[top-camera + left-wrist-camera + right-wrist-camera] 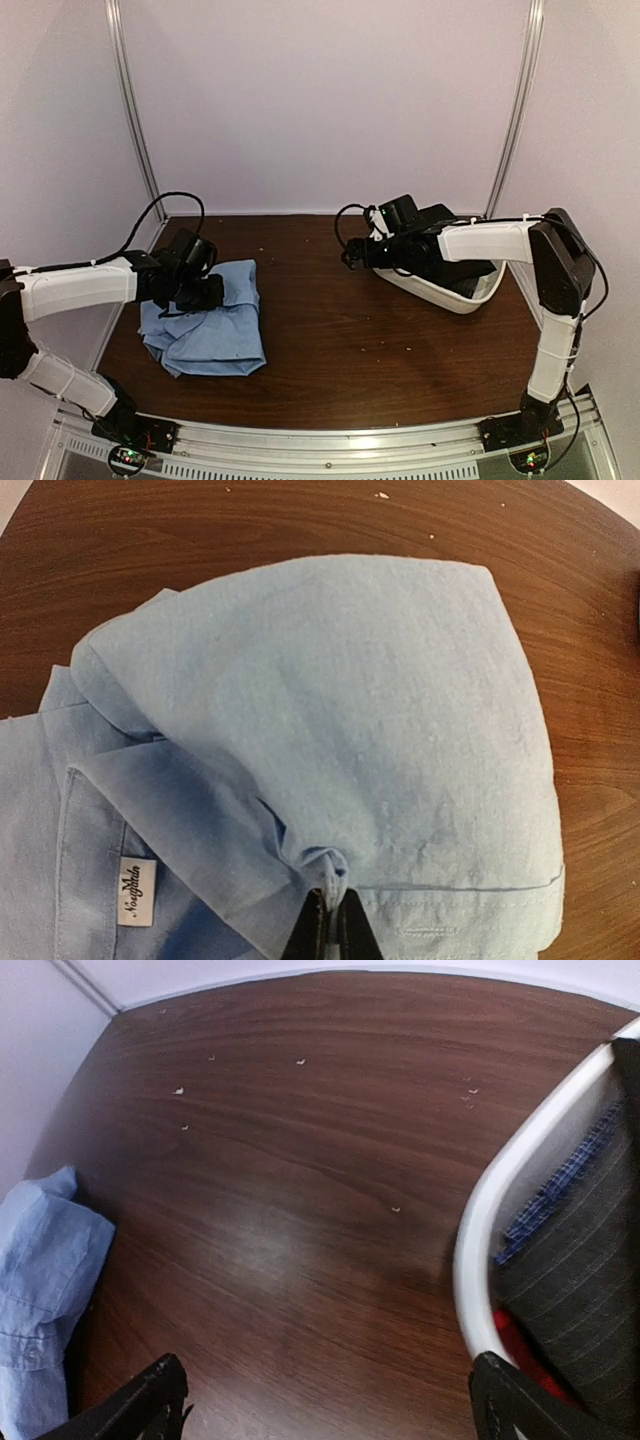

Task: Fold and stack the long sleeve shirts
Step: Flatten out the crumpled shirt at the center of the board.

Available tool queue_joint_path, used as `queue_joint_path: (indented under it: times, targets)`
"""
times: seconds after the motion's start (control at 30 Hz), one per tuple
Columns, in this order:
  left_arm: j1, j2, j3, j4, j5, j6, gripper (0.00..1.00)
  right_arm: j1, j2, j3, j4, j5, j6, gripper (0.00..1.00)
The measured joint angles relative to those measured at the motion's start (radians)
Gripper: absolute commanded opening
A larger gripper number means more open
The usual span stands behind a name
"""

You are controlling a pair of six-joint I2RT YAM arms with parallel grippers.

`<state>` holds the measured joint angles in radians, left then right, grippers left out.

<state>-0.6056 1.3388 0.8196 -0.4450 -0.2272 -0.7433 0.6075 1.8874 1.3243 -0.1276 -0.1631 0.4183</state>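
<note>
Next, my left gripper drags the shirt to the right in the top view, where the bare table wood lies in the middle, and releases it there.
A light blue long sleeve shirt lies partly folded on the left of the brown table. In the left wrist view a flap of the shirt is turned over the collar, and a white label shows beside it. My left gripper is shut on a bunched pinch of this cloth near a hem. From above, the left gripper sits over the shirt's upper part. My right gripper hangs open over bare wood, nothing between its fingers, far to the right of the shirt.
A white oval tub stands at the right, under the right arm. Its rim runs just beside the right finger. Inside lie a dark striped cloth, a blue checked cloth and something red. White walls close the back and sides.
</note>
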Motion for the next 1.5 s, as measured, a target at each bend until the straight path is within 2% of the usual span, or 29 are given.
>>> queue_joint_path:
  times: [0.33, 0.73, 1.17, 1.37, 1.5]
  targets:
    - [0.0, -0.024, 0.0, -0.005, 0.003, -0.012, 0.0, 0.002, 0.242, 0.253, -0.068, -0.063, -0.051, 1.0]
    - [0.0, -0.047, 0.0, -0.009, 0.016, -0.038, 0.0, -0.121, 0.387, 0.468, -0.114, 0.064, -0.052, 1.0]
    - [0.0, -0.05, 0.0, 0.0, 0.056, -0.045, 0.0, -0.274, 0.473, 0.577, -0.13, 0.141, -0.022, 1.0]
    - [-0.016, -0.015, 0.012, 0.026, 0.087, -0.041, 0.0, -0.29, 0.475, 0.61, -0.146, 0.141, -0.023, 1.0]
    - [-0.068, 0.051, 0.086, 0.032, 0.105, -0.032, 0.0, -0.282, 0.448, 0.576, -0.145, 0.125, -0.026, 1.0]
